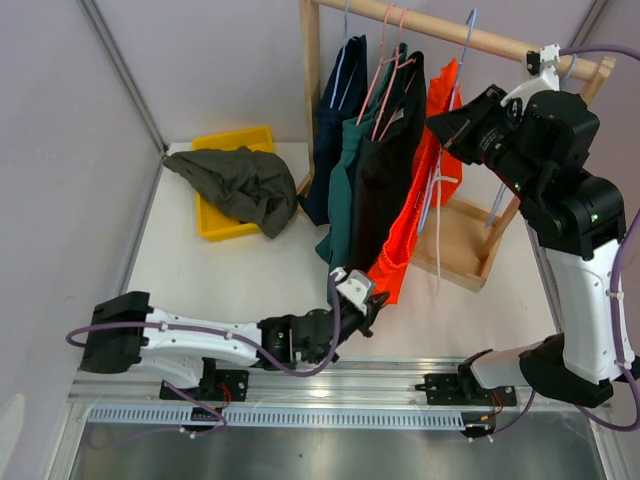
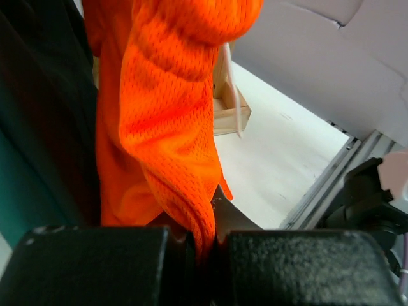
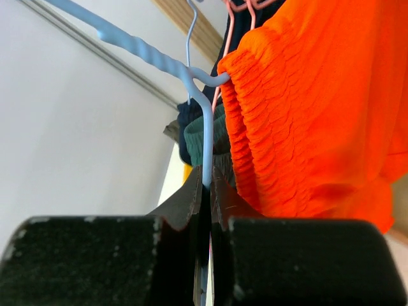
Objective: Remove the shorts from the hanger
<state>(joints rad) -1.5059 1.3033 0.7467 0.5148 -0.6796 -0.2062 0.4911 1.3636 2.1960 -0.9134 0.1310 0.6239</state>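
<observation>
The hanger still has to clear the orange shorts' waistband. My right gripper needs to pull toward the end of the rack's bar next, to the right in the top view, then release the hanger.
Orange shorts (image 1: pixel 412 190) hang on a light blue hanger (image 1: pixel 447 140) on the wooden rack, beside the black (image 1: pixel 385 180), teal (image 1: pixel 345 190) and navy (image 1: pixel 335 120) shorts. My left gripper (image 1: pixel 362 292) is shut on the lower hem of the orange shorts (image 2: pixel 169 127). My right gripper (image 1: pixel 447 125) is shut on the blue hanger (image 3: pixel 205 127) next to the orange waistband (image 3: pixel 306 102). The olive green shorts (image 1: pixel 240 185) lie over the yellow tray (image 1: pixel 222 225).
The wooden rack's rail (image 1: pixel 470 38) runs across the top, and its base frame (image 1: pixel 462 245) sits on the white table. Pink hangers (image 1: pixel 385 80) carry the neighbouring shorts. A metal rail (image 1: pixel 330 385) edges the table's front.
</observation>
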